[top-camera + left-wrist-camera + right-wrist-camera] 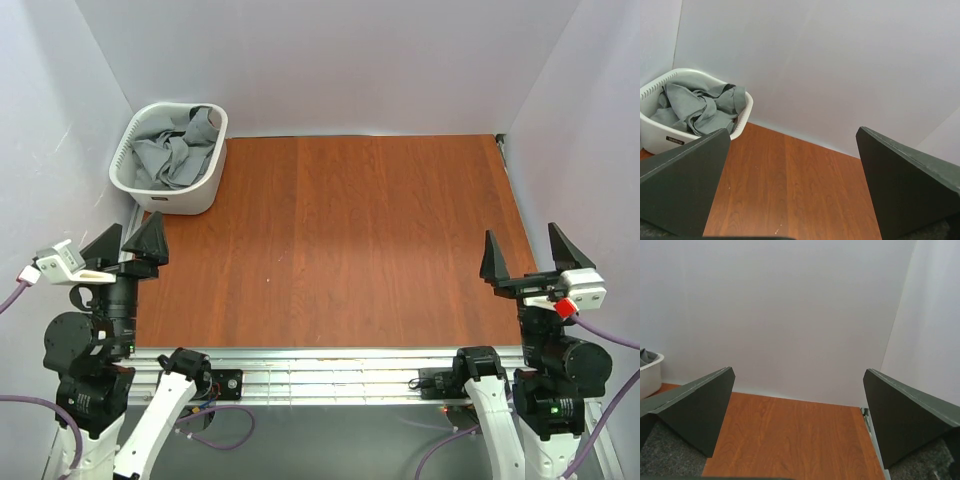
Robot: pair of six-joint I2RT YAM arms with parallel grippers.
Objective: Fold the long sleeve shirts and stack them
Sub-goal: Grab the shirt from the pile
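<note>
I will move my left gripper outward over the basket (187, 195), tilt its fingers down and lower them onto the grey shirt's fold (160, 145), as the basket's rim surrounds it.
A crumpled grey long sleeve shirt (172, 152) (699, 107) fills the white laundry basket (187, 195) (660, 137) at the table's back left corner. Only grey cloth shows in it. My left gripper (128, 247) (792, 137) hovers open at the near left edge, well short of the basket, with nothing between its fingers. My right gripper (523, 253) (797, 377) hovers open at the near right edge, also holding nothing, and faces the back wall.
The wooden table (340, 240) runs between white walls on the left, back and right. An aluminium rail (330, 365) with the arm bases lines the near edge. In the right wrist view a sliver of the basket (650, 372) shows at far left.
</note>
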